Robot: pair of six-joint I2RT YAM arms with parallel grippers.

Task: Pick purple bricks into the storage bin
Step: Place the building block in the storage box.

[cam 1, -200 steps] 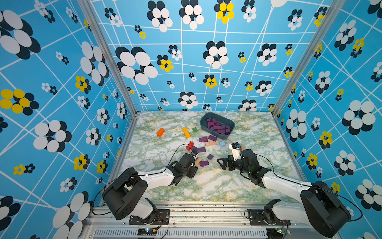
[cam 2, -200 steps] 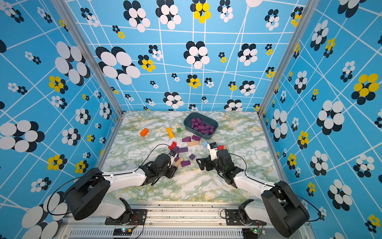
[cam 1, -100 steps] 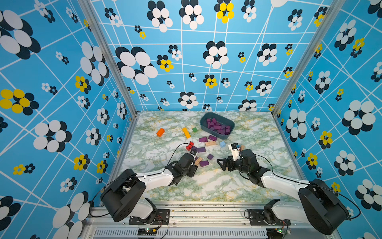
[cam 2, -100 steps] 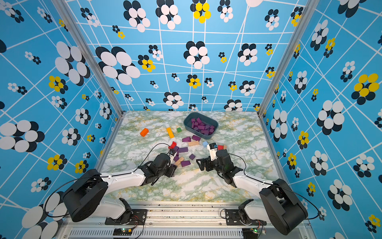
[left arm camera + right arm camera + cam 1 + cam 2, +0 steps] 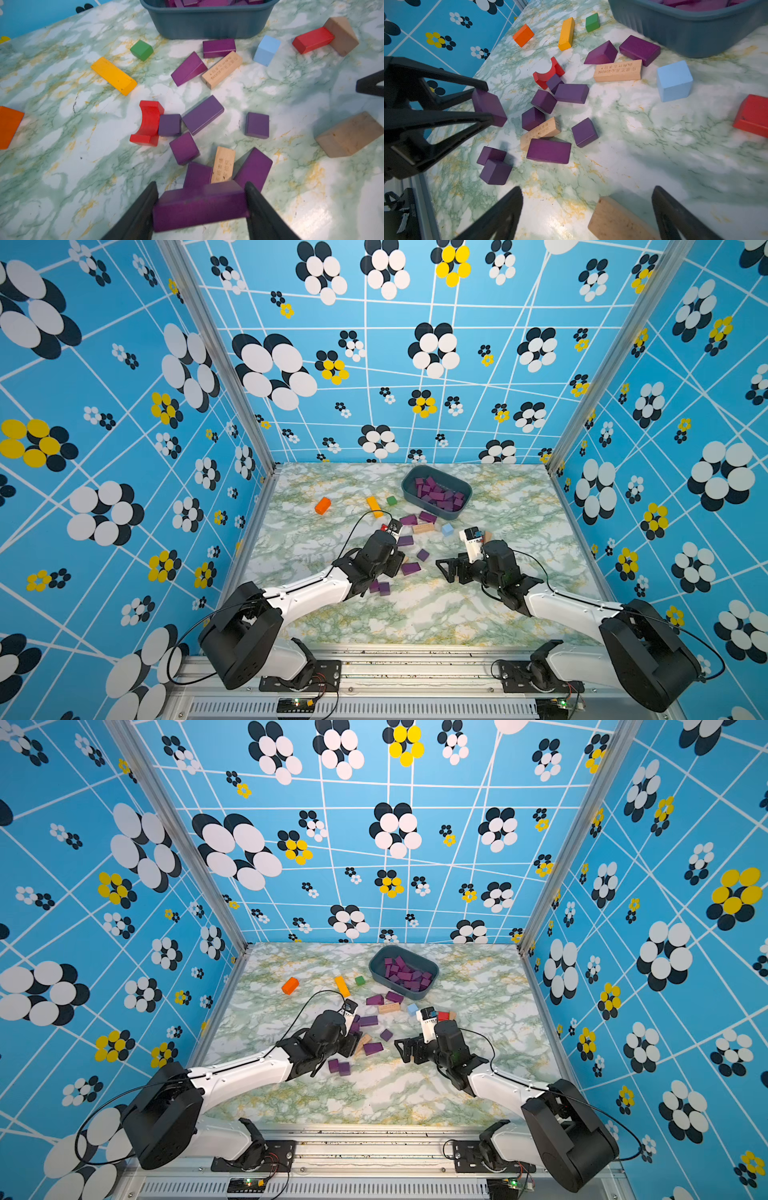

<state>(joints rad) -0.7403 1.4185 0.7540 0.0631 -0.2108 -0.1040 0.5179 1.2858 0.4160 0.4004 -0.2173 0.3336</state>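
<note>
The storage bin stands outward of the left gripper, so the gripper will next rise and move outward over the purple bricks inside the storage bin to let go of the bar there.
The storage bin [image 5: 432, 512] [image 5: 400, 992] stands at the back of the table with several purple bricks [image 5: 438, 494] inside. More purple bricks [image 5: 410, 568] [image 5: 202, 114] [image 5: 549, 150] lie scattered in front of it. My left gripper [image 5: 200, 205] [image 5: 399, 564] is shut on a purple bar [image 5: 199, 207], held crosswise above the table; the right wrist view shows that held bar [image 5: 489, 107] too. To the right of the pile, my right gripper [image 5: 587, 189] [image 5: 446, 570] is open and low, with a plain tan block [image 5: 618, 220] lying loose between its fingers.
An orange block [image 5: 322, 505], a yellow bar [image 5: 374, 506] and a green cube [image 5: 391, 500] lie left of the bin. A red arch [image 5: 148, 122], tan bars [image 5: 222, 69], a light-blue cube [image 5: 447, 529] and a red block [image 5: 312, 39] sit among the purple ones.
My left gripper, still shut on the purple bar, has risen and shifted slightly toward the far side. The right arm has barely moved and its jaws stay open.
</note>
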